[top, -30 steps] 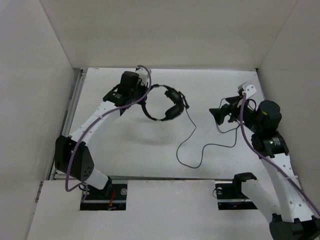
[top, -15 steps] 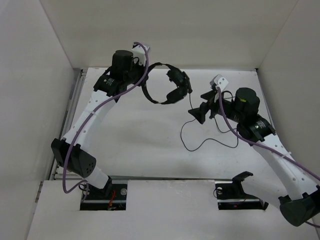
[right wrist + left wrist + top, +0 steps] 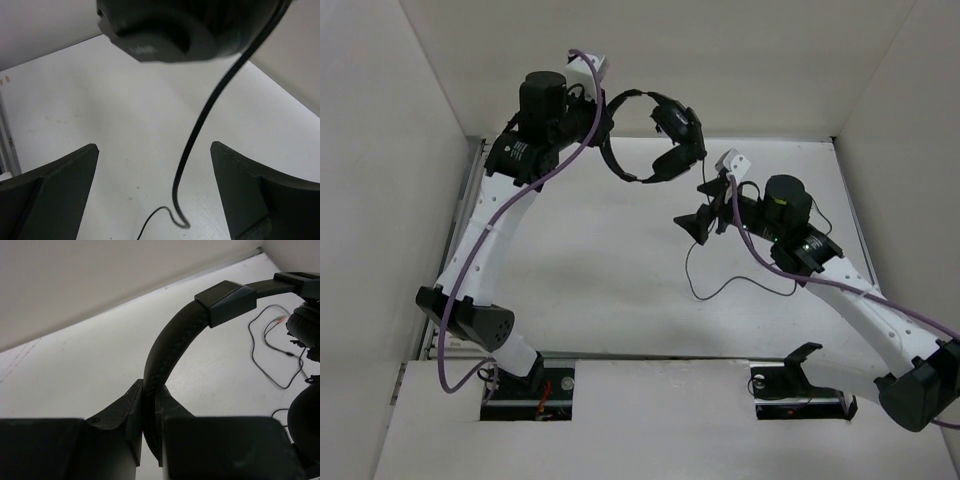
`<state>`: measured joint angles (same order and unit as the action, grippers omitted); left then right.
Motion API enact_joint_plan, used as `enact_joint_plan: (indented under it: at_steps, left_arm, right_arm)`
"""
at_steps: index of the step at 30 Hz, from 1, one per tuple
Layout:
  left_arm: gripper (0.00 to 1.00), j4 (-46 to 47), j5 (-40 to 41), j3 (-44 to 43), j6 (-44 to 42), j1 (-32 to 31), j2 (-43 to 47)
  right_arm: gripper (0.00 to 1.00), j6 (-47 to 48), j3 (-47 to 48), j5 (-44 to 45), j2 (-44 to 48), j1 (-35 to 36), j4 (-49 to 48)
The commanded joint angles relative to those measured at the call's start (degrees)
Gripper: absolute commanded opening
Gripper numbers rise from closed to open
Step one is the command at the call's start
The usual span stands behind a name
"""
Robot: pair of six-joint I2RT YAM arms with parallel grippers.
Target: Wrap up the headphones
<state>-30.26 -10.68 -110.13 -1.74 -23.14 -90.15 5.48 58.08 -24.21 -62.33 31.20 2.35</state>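
Note:
Next, my right gripper eases left in the top view and closes on the cord below the ear cup (image 3: 704, 173), as the cord hangs between the spread fingers.
The black headphones (image 3: 665, 140) hang in the air near the back wall, ear cups lowest. My left gripper (image 3: 603, 122) is shut on the thin headband (image 3: 170, 340), which is pinched between its fingers (image 3: 134, 410). The thin black cord (image 3: 692, 270) drops from an ear cup to the white table (image 3: 580, 260) and loops there. My right gripper (image 3: 703, 208) is open just below the ear cups. In the right wrist view the cord (image 3: 205, 120) hangs between the spread fingers of this gripper (image 3: 154, 146), touching neither, with an ear cup (image 3: 165, 25) above.
White enclosure walls stand at the left, back and right. A metal rail (image 3: 470, 200) runs along the table's left edge. The cord's far end with its plugs (image 3: 281, 318) lies on the table to the right. Purple arm cables (image 3: 565, 160) hang beside the arms.
My left arm has lifted the headphones higher and toward the back wall. My right arm has moved left and forward, bringing its open gripper under the ear cups around the hanging cord.

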Motion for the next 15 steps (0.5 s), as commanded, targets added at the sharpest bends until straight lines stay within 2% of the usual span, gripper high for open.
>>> enact_joint_plan:
  at_steps: [1, 10, 13, 15]
  left_arm:
    - [0.0, 2.8, -3.6, -5.2, 3.6, 0.5, 2.4]
    - [0.01, 3.0, -6.7, -9.2, 7.8, 1.8, 3.0]
    - [0.01, 3.7, -7.7, -11.1, 12.0, 5.1, 2.2]
    - [0.0, 4.6, -9.2, -12.3, 15.1, 7.8, 1.2]
  right_arm:
    - [1.0, -0.6, 0.2, 2.6, -1.0, -0.6, -9.6]
    - [0.99, -1.0, 1.9, 1.5, -5.0, -0.7, -13.2]
    - [0.88, -4.1, 0.7, -1.8, -5.3, 0.3, -13.5]
    - [0.85, -7.0, -0.9, -4.4, -5.0, 1.0, -14.6]
